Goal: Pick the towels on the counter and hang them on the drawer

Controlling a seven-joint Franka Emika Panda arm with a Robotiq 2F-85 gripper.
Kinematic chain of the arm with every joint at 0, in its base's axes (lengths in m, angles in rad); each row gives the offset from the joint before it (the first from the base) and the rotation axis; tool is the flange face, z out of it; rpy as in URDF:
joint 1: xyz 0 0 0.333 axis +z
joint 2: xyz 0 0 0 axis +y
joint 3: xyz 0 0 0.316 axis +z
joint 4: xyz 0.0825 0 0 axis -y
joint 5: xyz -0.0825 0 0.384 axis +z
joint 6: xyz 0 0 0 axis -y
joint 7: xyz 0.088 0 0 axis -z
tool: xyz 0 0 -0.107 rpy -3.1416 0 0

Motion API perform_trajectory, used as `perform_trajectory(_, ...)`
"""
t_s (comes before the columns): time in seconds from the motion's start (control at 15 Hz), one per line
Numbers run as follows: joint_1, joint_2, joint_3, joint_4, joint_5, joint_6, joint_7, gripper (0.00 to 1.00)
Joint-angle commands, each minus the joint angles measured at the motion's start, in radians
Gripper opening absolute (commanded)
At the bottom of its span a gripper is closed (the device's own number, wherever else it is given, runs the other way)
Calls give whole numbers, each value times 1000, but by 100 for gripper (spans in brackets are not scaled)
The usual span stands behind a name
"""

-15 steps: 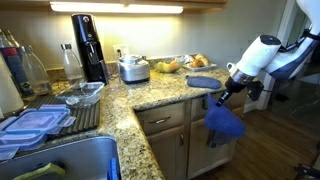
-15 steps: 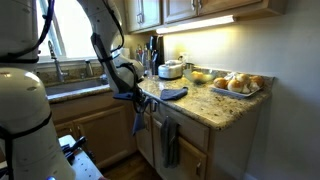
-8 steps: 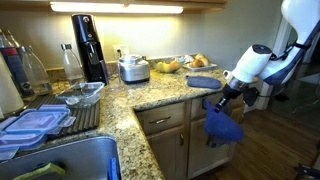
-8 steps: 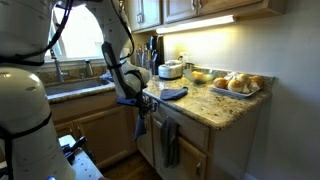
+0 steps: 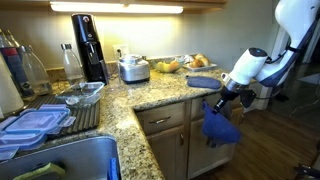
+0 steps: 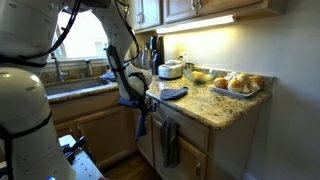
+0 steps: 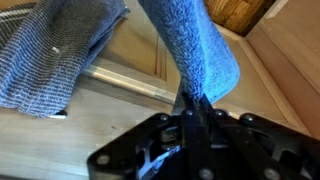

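I should next lower my gripper toward the bare part of the drawer's edge (image 6: 157, 114) beside the greyer cloth (image 6: 170, 143) and release the medium-blue towel there.
My gripper (image 5: 222, 97) is shut on a medium-blue towel (image 5: 220, 126), which hangs limp in front of the oak cabinet fronts below the granite counter (image 5: 150, 95). In the wrist view the fingers (image 7: 192, 100) pinch the towel's top edge (image 7: 195, 50). It also shows in an exterior view (image 6: 140, 120) under the gripper (image 6: 135, 100). A second blue towel (image 5: 203, 82) lies folded on the counter by the edge (image 6: 172, 94). A greyer cloth (image 6: 170, 143) hangs over a drawer front (image 6: 190, 135), and in the wrist view (image 7: 55, 50) it hangs from a metal pull (image 7: 125, 80).
A plate of bread rolls (image 6: 238, 85), a fruit bowl (image 5: 167, 66), a rice cooker (image 5: 133, 68) and a black soda maker (image 5: 88, 45) stand at the back of the counter. A dish rack (image 5: 60, 110) and sink (image 5: 70, 160) lie beyond. Another oak drawer front (image 5: 160, 120) is beside the held towel.
My gripper has moved a little closer to the cabinet fronts with the blue towel still hanging from it. The towel on the counter has not moved.
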Motion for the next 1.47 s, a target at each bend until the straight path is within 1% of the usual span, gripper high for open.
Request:
perform_trajectory(0.0,-37,50,1,39,-52,45,64,4)
perform_trajectory(0.53,-80,139,7,95,-53,45,81,4)
perform_trajectory(1.13,-96,173,11,124,-59,47,101,5)
perform_trajectory(1.2,-97,173,11,122,-59,47,100,13)
perform_trajectory(1.27,-96,169,9,116,-60,42,100,34)
perform_trajectory(1.4,-87,153,5,97,-62,20,93,45)
